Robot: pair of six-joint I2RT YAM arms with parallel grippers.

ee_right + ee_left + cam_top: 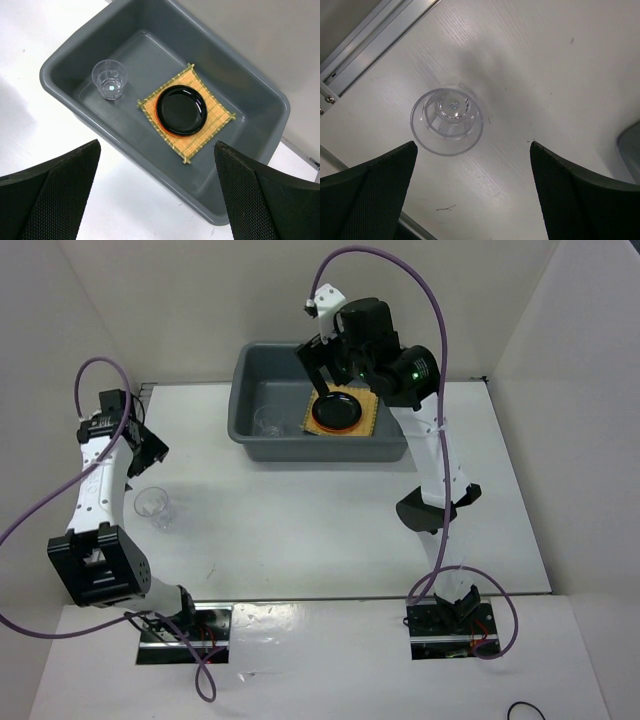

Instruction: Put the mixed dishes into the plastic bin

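Observation:
The left gripper will next go down onto the second clear cup's rim on the side toward the bin, with one finger inside the cup, because the cup's opening faces up.
The grey plastic bin (243,400) stands at the table's far middle. Inside it a tan woven mat (212,125) lies flat with a black plate (181,110) on top; a thin orange edge shows under the plate. A clear cup (110,80) stands upright in the bin's left part. A second clear cup (447,120) stands on the table at the left (153,506). My left gripper (472,145) hangs open above the table just beside this cup, holding nothing. Open and empty too, my right gripper (157,145) hovers over the bin (150,165).
White walls enclose the table on three sides. An aluminium rail (375,45) runs along the table's left edge near the cup. A corner of the bin (632,150) shows at the right of the left wrist view. Purple cables loop above both arms.

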